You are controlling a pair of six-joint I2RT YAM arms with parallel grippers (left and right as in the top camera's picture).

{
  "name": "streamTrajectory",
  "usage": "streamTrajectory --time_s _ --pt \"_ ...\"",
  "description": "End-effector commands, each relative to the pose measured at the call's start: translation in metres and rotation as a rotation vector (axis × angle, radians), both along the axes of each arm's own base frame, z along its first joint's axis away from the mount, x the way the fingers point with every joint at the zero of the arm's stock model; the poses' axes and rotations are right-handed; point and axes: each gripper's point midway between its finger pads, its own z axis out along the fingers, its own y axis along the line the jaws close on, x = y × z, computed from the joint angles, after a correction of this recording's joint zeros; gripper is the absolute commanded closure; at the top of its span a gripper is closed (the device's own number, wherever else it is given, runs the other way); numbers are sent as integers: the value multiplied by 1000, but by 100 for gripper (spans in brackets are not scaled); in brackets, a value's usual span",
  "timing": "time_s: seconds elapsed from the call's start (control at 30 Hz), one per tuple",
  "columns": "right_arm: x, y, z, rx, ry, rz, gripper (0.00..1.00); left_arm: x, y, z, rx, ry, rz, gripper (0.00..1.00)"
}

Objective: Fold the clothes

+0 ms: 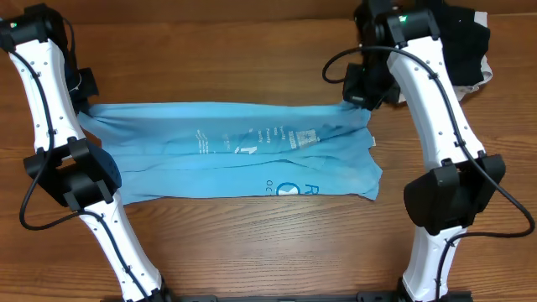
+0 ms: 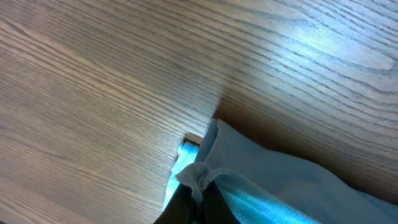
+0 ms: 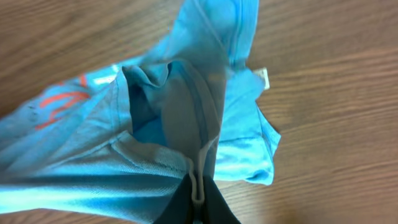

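Note:
My left gripper has the pinched end. Next, it will bring that end back down toward the near layer, then open.
The clothes, a light sky-blue T-shirt with white print, lie stretched as a long band across the wooden table between the two arms. My left gripper is shut on the shirt's left end; in the left wrist view a bunched fold of blue cloth is pinched between the dark fingers. At the shirt's upper right corner my right gripper is also shut; the right wrist view shows a pale hem edge clamped in its jaws, with cloth and red-orange lettering spreading left.
A black garment lies at the table's back right corner, behind the right arm. Both arm bases stand at the front edge. Bare wood runs in front of and behind the shirt.

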Motion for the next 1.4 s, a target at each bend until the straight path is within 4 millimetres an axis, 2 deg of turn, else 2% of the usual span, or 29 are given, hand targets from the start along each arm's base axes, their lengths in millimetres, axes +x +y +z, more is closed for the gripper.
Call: streamTrajectory --time_s 0.0,0.27,0.43,0.57,0.73,0.77,0.8,0.87,0.9,0.93,0.97,1.1,1.2,1.3,1.37 --pt "-11 -12 9 -36 -34 -28 96 -1 4 -2 9 3 21 96" --pt "-30 -8 -27 4 -1 -41 96 -14 -2 -8 -12 62 -4 96" --pt "-28 -5 -46 17 -1 -33 96 -40 -9 -14 -25 151 -13 96" --pt "-28 0 -53 46 -2 -10 96 -50 -13 -25 -45 202 -13 95" --pt "-26 0 -59 46 -7 -10 86 -67 -20 -43 -80 285 -14 96" --pt "-27 0 -61 46 -3 -11 84 -70 -21 -46 -85 299 -14 94" --pt "-30 -1 -64 44 7 -11 79 -73 -22 -49 -91 315 -15 87" --pt "-36 -2 -72 39 32 -12 57 -79 -24 -54 -102 344 -15 57" --pt "-40 -2 -76 39 44 -13 50 -81 -25 -56 -106 353 -15 44" --pt "-42 -3 -80 37 53 -13 46 -82 -26 -57 -107 357 -15 35" --pt "-44 -4 -83 35 59 -14 45 -82 -26 -57 -107 358 -15 31" --pt "-43 -4 -86 46 58 -21 43 -82 -25 -56 -105 354 -15 27" --pt "-34 -4 -80 60 23 -27 43 -78 -24 -50 -97 331 -15 27" --pt "-22 -5 -63 76 -26 -29 43 -70 -22 -32 -77 267 -14 26" --pt "-11 1 -45 122 -87 26 39 -60 -20 -5 -53 172 -12 25"
